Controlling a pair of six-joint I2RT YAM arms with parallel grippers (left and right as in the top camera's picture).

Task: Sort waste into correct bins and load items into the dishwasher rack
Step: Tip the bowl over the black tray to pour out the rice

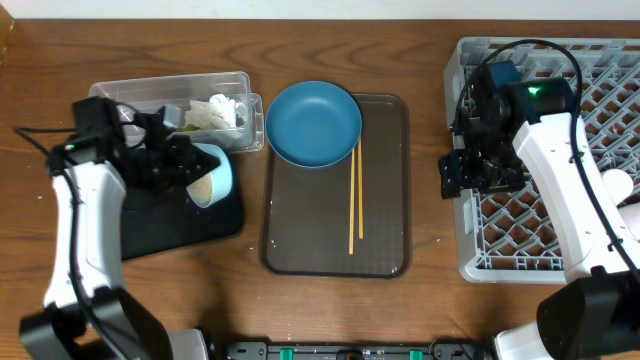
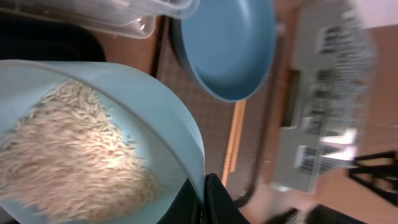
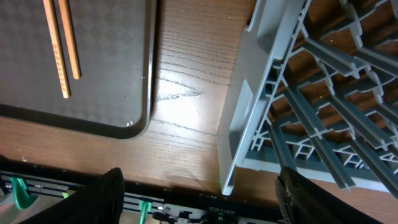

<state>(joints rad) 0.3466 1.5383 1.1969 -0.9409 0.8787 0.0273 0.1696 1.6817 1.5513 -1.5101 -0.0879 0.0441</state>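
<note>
My left gripper next needs to empty the rice [image 2: 74,155], cross over right in the overhead view to the brown tray's bare spot beside the chopsticks, lower and release.
My left gripper [image 1: 188,166] is shut on the rim of the small light-blue bowl [image 1: 213,174], which it holds tipped on its side above the black tray [image 1: 170,215]. In the left wrist view the rice [image 2: 74,155] lies heaped inside the bowl [image 2: 161,118], whose rim is pinched in my left gripper [image 2: 204,200]. The clear tub [image 1: 150,95] holds crumpled napkins [image 1: 215,112]. The dark-blue bowl [image 1: 313,123] and chopsticks [image 1: 355,195] lie on the brown tray [image 1: 385,255]. My right gripper [image 1: 472,176] hangs open over the left edge of the dishwasher rack [image 1: 560,60], empty [image 3: 205,199].
A white cup [image 1: 618,187] shows in the rack, partly behind the right arm. Bare wood lies between the brown tray [image 3: 93,74] and the rack wall [image 3: 249,124]. The table's front edge runs well away from the right gripper.
</note>
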